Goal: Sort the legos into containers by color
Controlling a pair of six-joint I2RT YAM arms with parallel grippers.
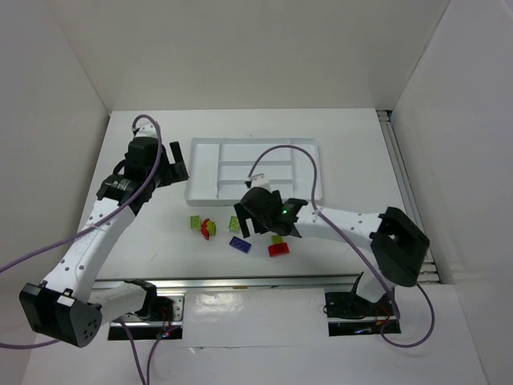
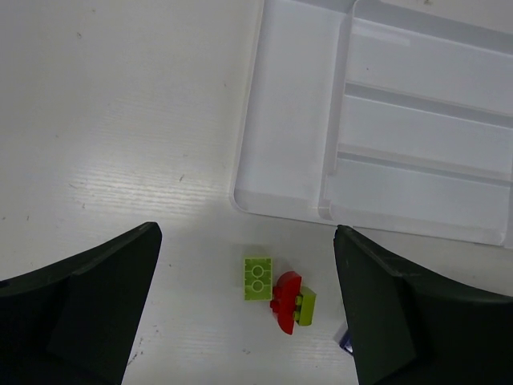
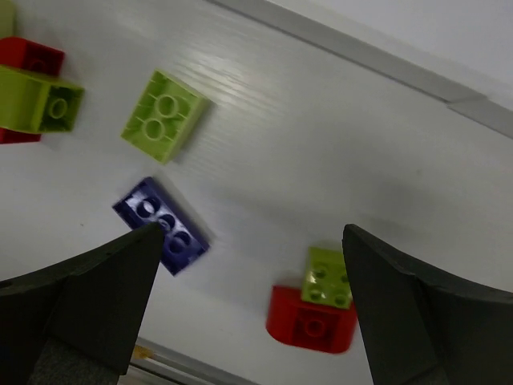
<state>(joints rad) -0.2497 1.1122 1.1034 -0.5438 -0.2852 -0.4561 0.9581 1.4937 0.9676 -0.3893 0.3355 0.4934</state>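
Observation:
I need to move my right gripper left in the top view and down onto the lime brick beyond the blue plate next, because the lime brick lies below, on that side.
The white tray lies at mid-table, and its compartments look bare. Legos are scattered in front of it: a lime brick beside a red one, a dark blue plate, and a lime piece on a red brick. My left gripper hangs open by the tray's left end, above a lime brick and a red piece. My right gripper is open low over the pile, with the blue plate by one finger and the red brick by the other.
White walls enclose the table on three sides. A metal rail runs along the near edge, with both arm bases and purple cables in front of it. Another lime brick lies just beyond the blue plate.

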